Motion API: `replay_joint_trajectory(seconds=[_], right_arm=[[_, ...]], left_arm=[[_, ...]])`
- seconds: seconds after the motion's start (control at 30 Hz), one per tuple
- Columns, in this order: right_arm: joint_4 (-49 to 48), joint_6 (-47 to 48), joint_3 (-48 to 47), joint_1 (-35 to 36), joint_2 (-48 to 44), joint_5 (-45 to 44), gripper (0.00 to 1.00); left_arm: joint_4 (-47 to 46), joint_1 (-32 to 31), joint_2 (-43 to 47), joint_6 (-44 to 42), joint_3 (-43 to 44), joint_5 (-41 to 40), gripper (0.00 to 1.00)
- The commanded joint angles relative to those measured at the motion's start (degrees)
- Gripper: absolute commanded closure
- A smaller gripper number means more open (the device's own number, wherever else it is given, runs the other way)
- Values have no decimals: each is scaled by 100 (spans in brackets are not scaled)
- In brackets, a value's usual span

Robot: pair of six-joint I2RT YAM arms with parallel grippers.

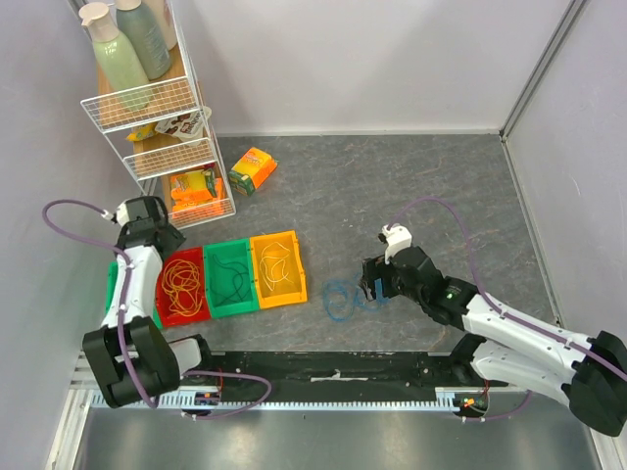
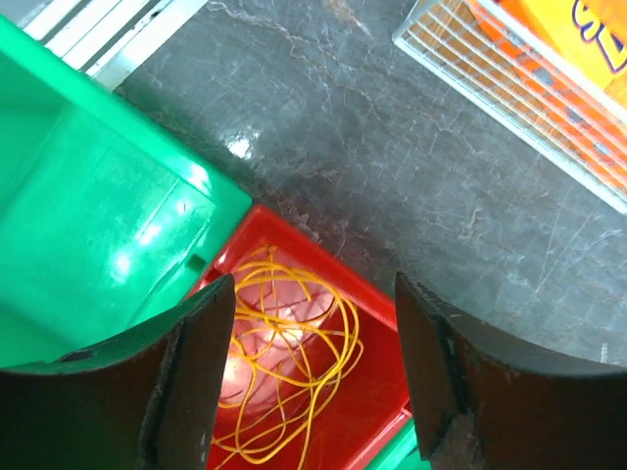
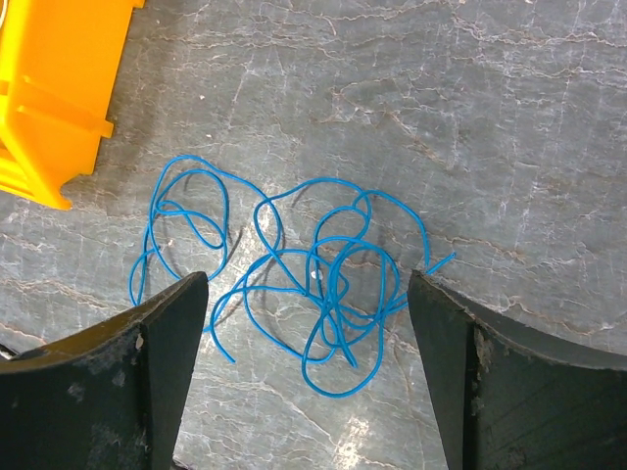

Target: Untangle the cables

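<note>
I need to lower the open fingers of my right gripper next onto the spot where the blue cables cross most densely. They need to close where several parts of the cables bunch together.
A loose tangle of blue cables point(image 1: 342, 297) lies on the grey table right of the bins. My right gripper point(image 1: 373, 280) hovers just above them. In the right wrist view the blue cables point(image 3: 313, 284) sprawl between and beyond the wide-open right gripper point(image 3: 308, 299), which holds nothing. Orange-yellow cables point(image 1: 183, 282) lie in the red bin point(image 1: 167, 315), dark green ones point(image 1: 231, 279) in the green bin point(image 1: 243, 309), and yellow ones point(image 1: 275, 266) in the yellow bin point(image 1: 294, 294). My left gripper point(image 2: 313, 338) hangs open and empty over the red bin's orange-yellow cables point(image 2: 284, 367).
Another green bin point(image 2: 88, 215) sits left of the red bin point(image 2: 377, 392), under the left arm. A white wire rack point(image 1: 167, 127) with bottles and packets stands at the back left. An orange-green packet point(image 1: 253, 169) lies on the table near it. Walls close both sides.
</note>
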State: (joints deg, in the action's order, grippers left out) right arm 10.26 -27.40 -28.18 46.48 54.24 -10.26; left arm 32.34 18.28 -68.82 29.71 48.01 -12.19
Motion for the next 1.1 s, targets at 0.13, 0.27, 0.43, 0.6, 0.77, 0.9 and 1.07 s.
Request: replay_joint_trajectory(seconds=[0.13,0.27,0.43,0.6,0.77,0.9,1.07], right_arm=[[-183,68,-55,-77,157,507,10],[89,129,-389,-104,464,692,10],[239,121,-732,-113,640,499,10],[520,-177,-969,-130,921,148,10],[1126,-984,-1075,-270,1054,-134,10],[1469,-1575,-839,-402,844,-177,12],[1558,-1866,-504,-499,667,-116,18]], left_arm=[[1361,-2028,632,1491,288,-2288,21],[1627,-2784,1115,2187,95,-2333,24],[1583,-3960,1003,2399,129,-2253,25],[856,-5912,282,1540,841,-2000,24],[-927,-6460,245,440,562,238,23],[-2631,-6460,649,193,-438,2269,24],[-3216,-6460,738,377,-1074,3502,25]])
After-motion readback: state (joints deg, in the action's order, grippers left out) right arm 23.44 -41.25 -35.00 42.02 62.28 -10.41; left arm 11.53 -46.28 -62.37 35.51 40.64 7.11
